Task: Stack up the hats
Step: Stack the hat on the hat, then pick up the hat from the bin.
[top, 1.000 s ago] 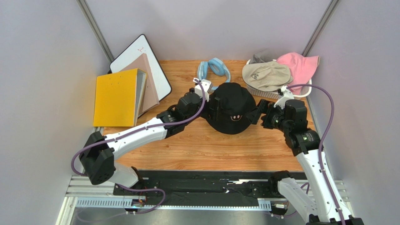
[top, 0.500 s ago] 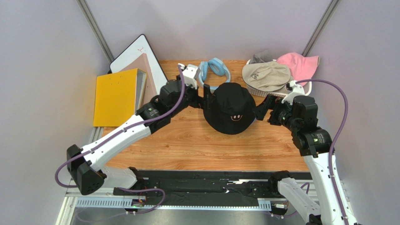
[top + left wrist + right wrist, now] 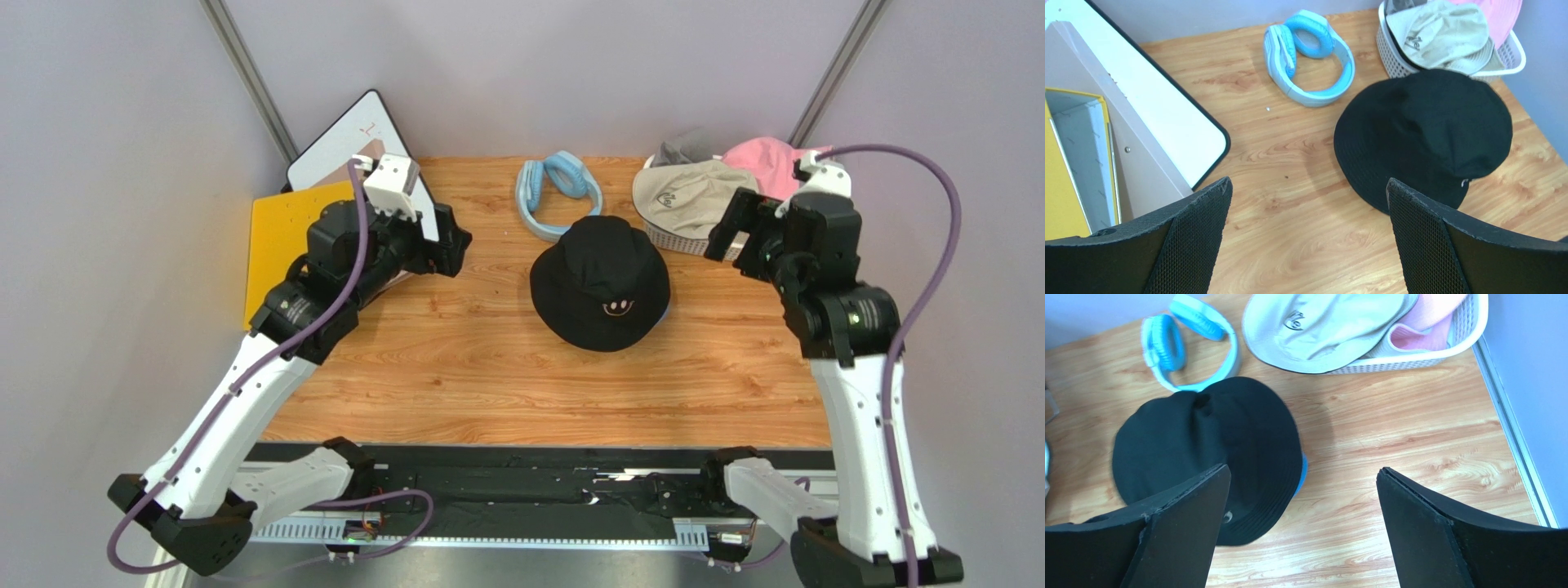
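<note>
I should next lower my right gripper outward and turn it onto the beige hat's near brim, because that brim hangs over the white basket's rim and is open to both fingers.
A black bucket hat lies crown up mid-table, also in the left wrist view and the right wrist view. A blue hat edge peeks out from under its brim. A beige hat and a pink hat lie over a white basket at the back right, with a grey hat behind them. My left gripper is open and empty, left of the black hat. My right gripper is open and empty, right of it, near the basket.
A pair of light blue headphones lies behind the black hat. A whiteboard, a beige folder and a yellow binder lean at the back left. Grey walls close in both sides.
Both grippers have let go of the black hat and drawn away, the left one far to the left, the right one up toward the basket. The hat stays on the table.
</note>
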Available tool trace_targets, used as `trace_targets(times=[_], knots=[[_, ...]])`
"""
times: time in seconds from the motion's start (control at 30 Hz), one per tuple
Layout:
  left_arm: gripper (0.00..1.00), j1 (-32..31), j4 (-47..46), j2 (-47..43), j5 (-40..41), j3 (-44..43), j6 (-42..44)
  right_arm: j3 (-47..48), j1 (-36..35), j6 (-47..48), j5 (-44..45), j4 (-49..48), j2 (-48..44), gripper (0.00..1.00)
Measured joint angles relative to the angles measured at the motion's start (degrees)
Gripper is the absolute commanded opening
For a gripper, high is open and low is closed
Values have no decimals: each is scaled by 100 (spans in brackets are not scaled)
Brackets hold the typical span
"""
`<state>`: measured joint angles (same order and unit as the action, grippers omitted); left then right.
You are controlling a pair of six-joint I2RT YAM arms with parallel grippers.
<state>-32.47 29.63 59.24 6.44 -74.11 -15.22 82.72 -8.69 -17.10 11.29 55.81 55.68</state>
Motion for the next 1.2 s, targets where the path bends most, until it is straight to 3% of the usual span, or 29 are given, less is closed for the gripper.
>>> trace_targets(times=[0.37, 0.6, 1.2], knots=[[99, 122, 164, -55, -295, 623, 396, 181, 857, -463, -525, -723, 2343, 91], [99, 131, 164, -243, -151, 625, 542, -229, 1333, -1353, -579, -1633, 2990, 86], [99, 133, 192, -251, -146, 625, 546, -693, 1246, -2964, -184, -3139, 3987, 79]])
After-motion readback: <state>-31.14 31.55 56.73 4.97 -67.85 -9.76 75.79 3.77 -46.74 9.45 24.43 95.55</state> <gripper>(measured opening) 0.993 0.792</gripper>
